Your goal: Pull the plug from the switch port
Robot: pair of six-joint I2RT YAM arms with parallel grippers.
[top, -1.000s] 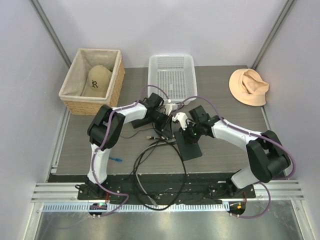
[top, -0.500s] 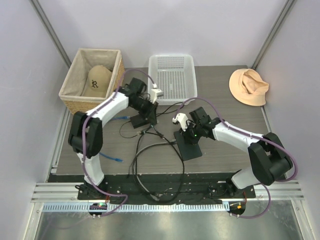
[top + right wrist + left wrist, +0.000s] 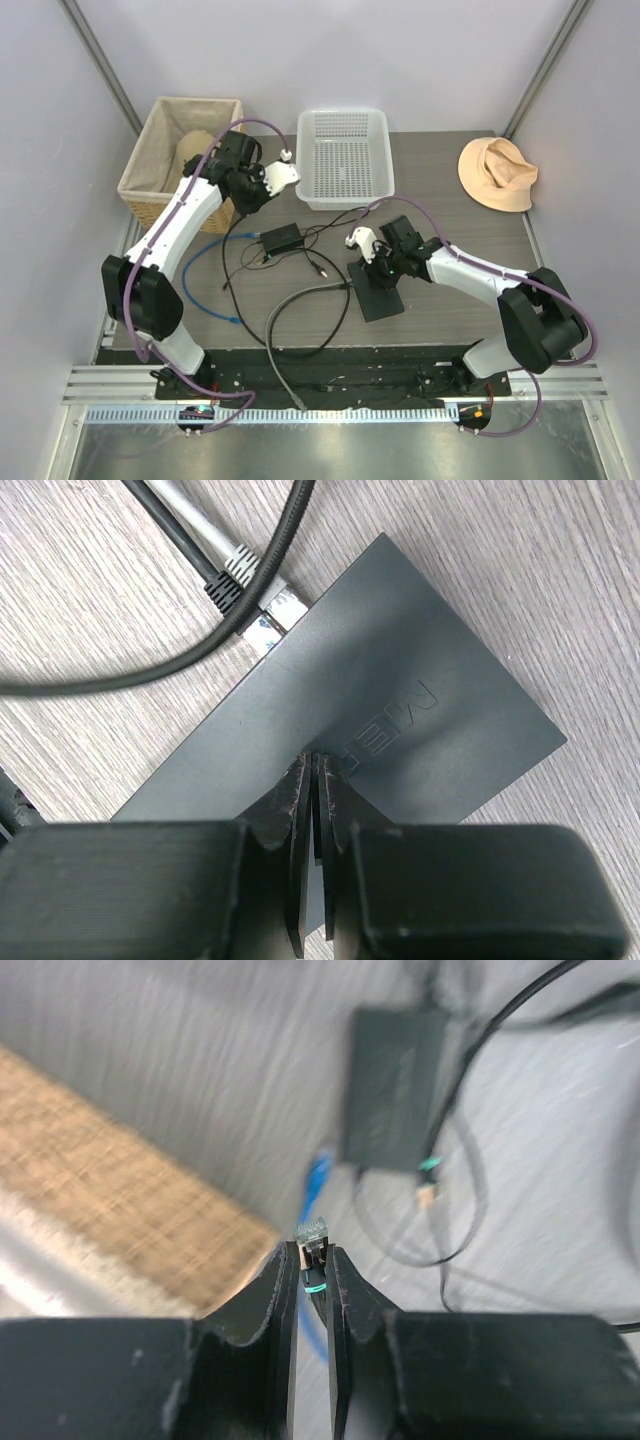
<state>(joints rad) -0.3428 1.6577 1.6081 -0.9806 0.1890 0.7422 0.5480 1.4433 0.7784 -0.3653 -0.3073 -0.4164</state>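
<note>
The plug already hangs clear of the switch point(image 3: 380, 292), so my left gripper should next go down toward the tabletop between the wicker basket and adapter brick and release it.
The switch point(image 3: 380, 292) is a flat black box lying on the table; its edge with the switch port point(image 3: 285, 630) faces up-left in the right wrist view. A silver-tipped grey plug point(image 3: 272, 610) still sits against that edge. My right gripper point(image 3: 318, 765) is shut and empty, its tips pressed down on the switch's top point(image 3: 420, 670). My left gripper point(image 3: 312, 1255) is shut on the plug point(image 3: 312, 1230), a clear connector with a teal band. It hangs off the switch, beside the wicker basket point(image 3: 120, 1170). In the top view the left gripper point(image 3: 248, 195) is far left of the switch, and a black cable trails below it.
A black adapter brick point(image 3: 280, 238) with cords lies between the arms. Black cables point(image 3: 310, 320) loop toward the near edge. The wicker basket point(image 3: 160, 195) holds a cap at back left. A white plastic basket point(image 3: 345, 155) stands at the back middle, a tan hat point(image 3: 497, 172) at back right.
My left arm swung from near the switch's edge to the back left, toward the wicker basket, carrying the plug and dragging its black cable along. The right gripper stayed pressed on the switch.
</note>
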